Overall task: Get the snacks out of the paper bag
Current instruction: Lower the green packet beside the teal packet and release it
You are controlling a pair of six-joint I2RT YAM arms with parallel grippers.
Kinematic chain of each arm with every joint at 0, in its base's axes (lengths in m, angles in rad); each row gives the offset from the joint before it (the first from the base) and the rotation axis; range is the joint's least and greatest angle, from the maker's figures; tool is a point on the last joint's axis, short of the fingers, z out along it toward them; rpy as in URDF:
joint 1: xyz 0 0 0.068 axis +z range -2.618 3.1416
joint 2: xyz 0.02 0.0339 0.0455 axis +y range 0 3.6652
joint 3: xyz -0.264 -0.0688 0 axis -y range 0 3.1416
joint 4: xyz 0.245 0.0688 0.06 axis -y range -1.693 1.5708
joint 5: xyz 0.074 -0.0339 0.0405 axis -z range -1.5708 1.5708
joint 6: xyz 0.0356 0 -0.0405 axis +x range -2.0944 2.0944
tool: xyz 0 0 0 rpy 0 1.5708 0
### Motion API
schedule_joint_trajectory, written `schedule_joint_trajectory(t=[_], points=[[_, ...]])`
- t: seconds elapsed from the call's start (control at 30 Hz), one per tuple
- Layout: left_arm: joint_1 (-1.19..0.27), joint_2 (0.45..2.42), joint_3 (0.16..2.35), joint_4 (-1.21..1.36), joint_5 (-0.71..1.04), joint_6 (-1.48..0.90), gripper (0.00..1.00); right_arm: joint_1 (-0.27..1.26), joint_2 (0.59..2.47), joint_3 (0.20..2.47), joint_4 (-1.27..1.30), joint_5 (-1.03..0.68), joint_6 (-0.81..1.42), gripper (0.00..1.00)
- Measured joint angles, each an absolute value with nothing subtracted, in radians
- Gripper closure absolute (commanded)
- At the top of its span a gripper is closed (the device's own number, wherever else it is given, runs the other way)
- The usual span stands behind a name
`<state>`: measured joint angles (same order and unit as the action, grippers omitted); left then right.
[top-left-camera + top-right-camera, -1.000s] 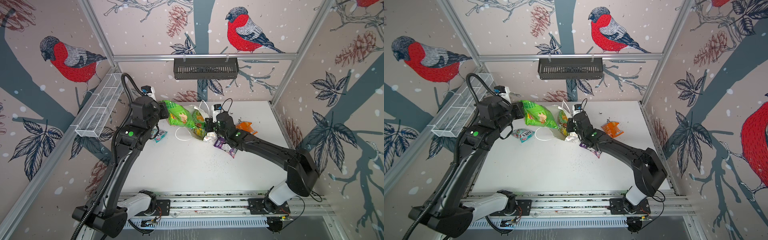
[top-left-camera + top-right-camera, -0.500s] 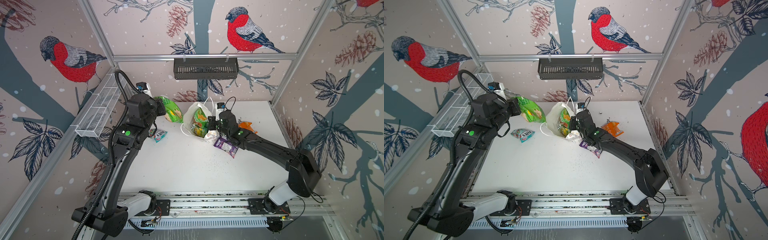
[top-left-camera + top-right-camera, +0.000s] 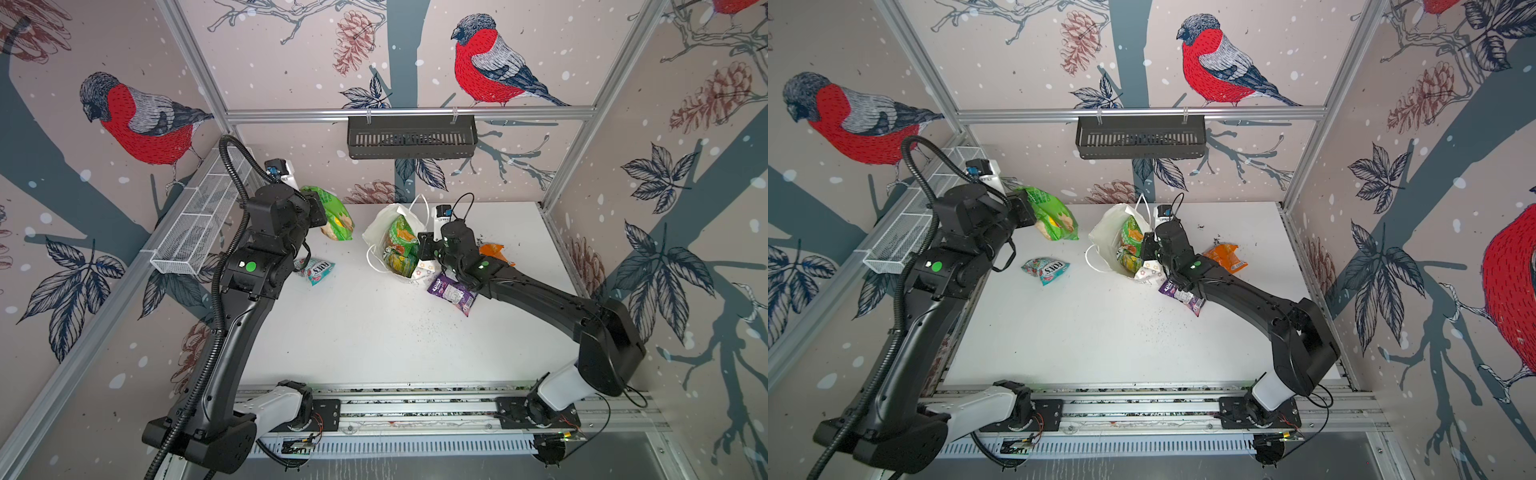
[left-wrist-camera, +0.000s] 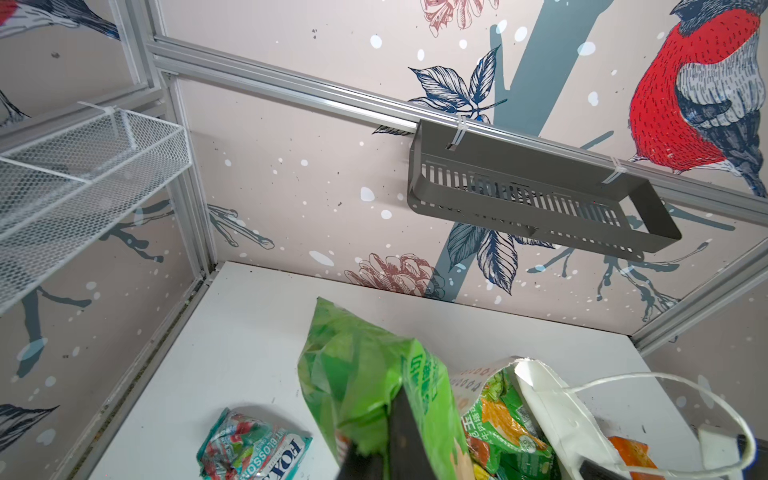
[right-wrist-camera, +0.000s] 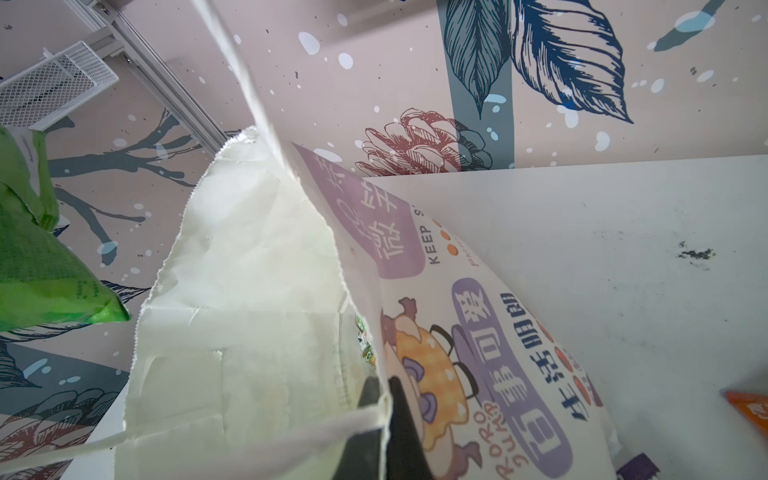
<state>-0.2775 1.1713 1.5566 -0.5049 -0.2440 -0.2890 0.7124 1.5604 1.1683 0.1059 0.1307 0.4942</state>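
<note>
The large green chip bag needs to go down with my left gripper onto the bare tabletop between FOX'S packet [image 3: 315, 270] and paper bag and be released there, as that spot is below my gripper.
The white paper bag [image 3: 376, 226] [image 3: 1105, 232] lies open near the table's back middle. Small green and yellow snacks [image 3: 401, 241] [image 4: 503, 419] show in its mouth. My right gripper [image 3: 424, 249] [image 5: 384, 399] is shut on the bag's rim, one finger inside and one on the printed outer side [image 5: 498, 332]. My left gripper [image 3: 321, 212] [image 4: 388, 449] is shut on the large green chip bag [image 3: 337, 212] [image 3: 1052, 214] [image 4: 357, 374], held clear of the paper bag to its left. A teal FOX'S packet [image 3: 315, 270], a purple packet [image 3: 453, 291] and an orange packet [image 3: 494, 253] lie on the table.
A black slotted basket [image 3: 411, 137] hangs on the back wall above the bag. A white wire basket [image 3: 199, 220] is fixed along the left wall, close to my left arm. Dark crumbs [image 3: 415, 328] speckle the table's middle.
My left gripper has drawn the large green chip bag out and away to the left and back. My right gripper has drawn the paper bag's rim slightly to the right, so its mouth stands wider.
</note>
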Motion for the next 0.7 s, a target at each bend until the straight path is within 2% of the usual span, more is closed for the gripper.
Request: schedule_joint_trajectory(t=[0.3, 0.7], points=[[-0.209, 1.172, 1.509, -0.453, -0.289, -0.263, 1.00, 0.695, 1.546, 1.145, 0.107, 0.129, 0.495, 1.00], [-0.060, 1.315, 1.376, -0.382, -0.179, -0.327, 1.00, 0.690, 1.552, 1.127, 0.135, 0.100, 0.494, 1.00]])
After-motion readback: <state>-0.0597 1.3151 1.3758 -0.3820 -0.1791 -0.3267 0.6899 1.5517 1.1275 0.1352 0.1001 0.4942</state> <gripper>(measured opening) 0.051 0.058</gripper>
